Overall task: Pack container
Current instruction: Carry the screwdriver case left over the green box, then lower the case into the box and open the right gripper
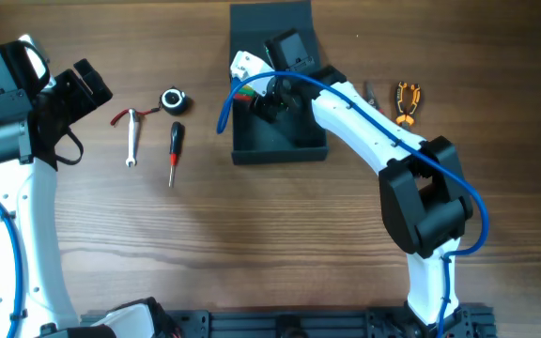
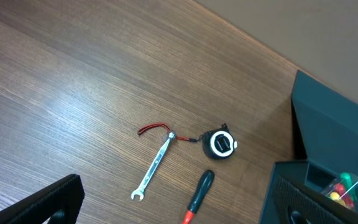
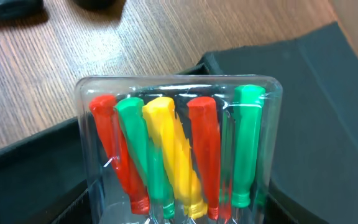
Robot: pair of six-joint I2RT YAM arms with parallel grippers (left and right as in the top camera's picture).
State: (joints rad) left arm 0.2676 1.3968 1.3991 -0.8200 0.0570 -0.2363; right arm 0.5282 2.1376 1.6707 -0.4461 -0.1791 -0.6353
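Observation:
The clear case is still hanging above the container's side. My right gripper needs to move down past the container's rim to the open part of the container's bottom and let go of the case there.
The dark teal-black container (image 1: 294, 145) stands at the back middle with its flap lid (image 1: 269, 21) open behind it. My right gripper (image 1: 259, 94) is over the container's left wall, shut on a clear case of red, green and yellow screwdrivers (image 3: 179, 149). The case also shows in the overhead view (image 1: 246, 66) and in the left wrist view (image 2: 344, 186). My left gripper (image 1: 90, 84) is open and empty at the far left, apart from the tools. Its dark fingers frame the left wrist view (image 2: 173, 211).
Left of the container lie a silver wrench (image 1: 131, 139) with a red cord, a round tape measure (image 1: 174, 99) and a black-and-red screwdriver (image 1: 174, 150). Orange-handled pliers (image 1: 407, 99) lie right of the container, beside the right arm.

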